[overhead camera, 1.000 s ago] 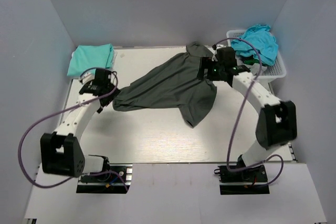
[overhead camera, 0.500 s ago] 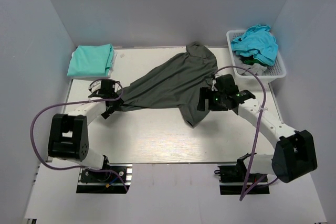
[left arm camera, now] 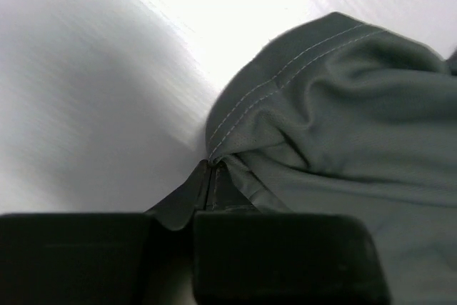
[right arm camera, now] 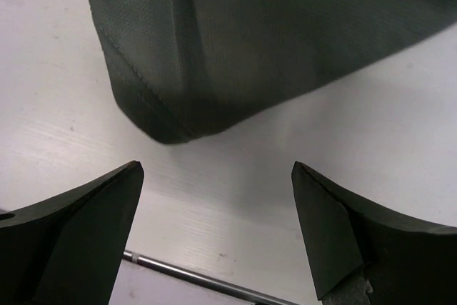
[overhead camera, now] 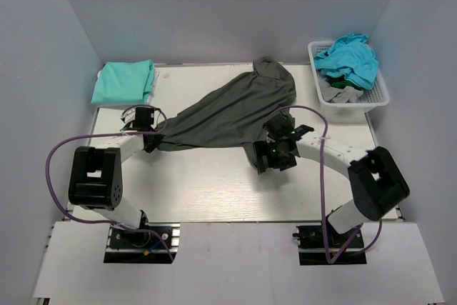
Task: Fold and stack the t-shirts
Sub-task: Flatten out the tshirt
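My right gripper lowers its open fingers onto the charcoal t-shirt's near corner (overhead camera: 255, 165) (right arm camera: 168, 123) next and closes them there, because that corner still lies just beyond the fingers.
A dark charcoal t-shirt (overhead camera: 228, 108) lies spread slantwise across the table. My left gripper (overhead camera: 153, 143) is shut on its left hem corner. In the left wrist view the fingers (left arm camera: 212, 171) pinch the stitched hem (left arm camera: 285, 76). My right gripper (overhead camera: 264, 163) stands open at the shirt's near corner. In the right wrist view that corner (right arm camera: 214, 48) lies just beyond the gripper (right arm camera: 218, 173), with bare table between the fingers. A folded mint-green t-shirt (overhead camera: 125, 80) rests at the back left. Turquoise (overhead camera: 350, 58) and grey (overhead camera: 341, 94) t-shirts fill the basket.
The white lattice basket (overhead camera: 380, 96) stands at the back right corner. Grey walls enclose the table on three sides. Purple cables loop off both arms. A thin metal rail (right arm camera: 200, 278) runs along the table's near edge under the right gripper.
My left gripper has shut on the dark shirt's left hem corner. The right arm has swung from the shirt's far end by the basket down to its near corner, staying open.
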Controlling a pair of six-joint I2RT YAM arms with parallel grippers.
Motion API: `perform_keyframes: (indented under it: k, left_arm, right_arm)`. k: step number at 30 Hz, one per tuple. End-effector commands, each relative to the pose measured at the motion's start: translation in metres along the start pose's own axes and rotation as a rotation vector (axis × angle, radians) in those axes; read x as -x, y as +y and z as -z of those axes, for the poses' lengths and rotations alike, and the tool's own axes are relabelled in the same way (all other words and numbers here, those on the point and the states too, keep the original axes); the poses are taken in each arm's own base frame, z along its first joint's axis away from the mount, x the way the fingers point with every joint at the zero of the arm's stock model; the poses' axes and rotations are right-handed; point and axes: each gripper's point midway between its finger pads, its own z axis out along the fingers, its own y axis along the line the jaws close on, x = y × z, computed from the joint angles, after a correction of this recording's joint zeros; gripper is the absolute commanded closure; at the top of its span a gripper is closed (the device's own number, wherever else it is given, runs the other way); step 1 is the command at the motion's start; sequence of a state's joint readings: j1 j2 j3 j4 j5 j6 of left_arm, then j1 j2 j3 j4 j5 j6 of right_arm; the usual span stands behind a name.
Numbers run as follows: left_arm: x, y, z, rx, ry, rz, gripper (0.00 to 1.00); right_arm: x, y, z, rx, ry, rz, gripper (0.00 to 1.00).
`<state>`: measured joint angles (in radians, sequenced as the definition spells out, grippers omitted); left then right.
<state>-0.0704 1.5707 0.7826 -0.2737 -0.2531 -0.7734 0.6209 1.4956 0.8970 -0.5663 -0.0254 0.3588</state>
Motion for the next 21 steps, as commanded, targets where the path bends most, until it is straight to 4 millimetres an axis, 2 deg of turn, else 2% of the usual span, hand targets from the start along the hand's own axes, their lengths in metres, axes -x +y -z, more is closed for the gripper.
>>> perform_keyframes:
  k: [1,3,4,7,8,10,13,15,16,17,19,20,21]
  left_arm:
    - [-0.010,-0.001,-0.002,-0.025,0.046,-0.023,1.00]
    - [-0.015,0.001,-0.004,-0.021,0.068,-0.039,1.00]
    - [-0.012,-0.003,-0.003,-0.028,0.061,-0.037,1.00]
    - [-0.014,-0.005,-0.002,-0.044,0.075,-0.046,1.00]
    - [-0.014,-0.005,-0.002,-0.044,0.075,-0.046,1.00]
    - [-0.008,-0.009,0.004,-0.063,0.055,-0.040,1.00]
    - [0.001,-0.018,0.014,-0.112,0.029,-0.030,1.00]
    - [0.007,-0.022,0.021,-0.131,0.008,-0.024,1.00]
    - [0.012,-0.028,0.030,-0.159,-0.013,-0.025,1.00]
    - [0.017,-0.030,0.034,-0.166,-0.033,-0.011,1.00]
    - [0.022,-0.036,0.046,-0.194,-0.052,0.013,1.00]
    - [0.035,-0.043,0.061,-0.234,-0.094,0.026,1.00]
    - [0.039,-0.049,0.069,-0.265,-0.117,0.027,1.00]
  right_arm:
    - [0.026,0.009,-0.004,-0.036,-0.063,0.045,0.10]
    - [0.023,0.009,-0.014,-0.058,-0.038,0.053,0.10]
    - [0.023,0.006,-0.020,-0.081,-0.044,0.049,0.10]
    - [0.025,0.005,-0.032,-0.104,-0.061,0.041,0.21]
    - [0.030,0.007,-0.035,-0.095,-0.085,0.030,0.32]
    - [0.030,0.001,-0.042,-0.123,-0.102,0.005,0.43]
    - [0.045,-0.003,-0.042,-0.156,-0.167,-0.028,0.72]
    - [0.060,-0.005,-0.030,-0.182,-0.233,-0.062,1.00]
    - [0.065,-0.004,-0.025,-0.186,-0.256,-0.066,1.00]
    - [0.078,-0.007,-0.010,-0.203,-0.319,-0.066,1.00]
    - [0.098,-0.006,0.027,-0.202,-0.440,-0.079,1.00]
    - [0.108,-0.021,0.043,-0.285,-0.509,-0.091,1.00]
    - [0.116,-0.022,0.065,-0.288,-0.576,-0.102,1.00]
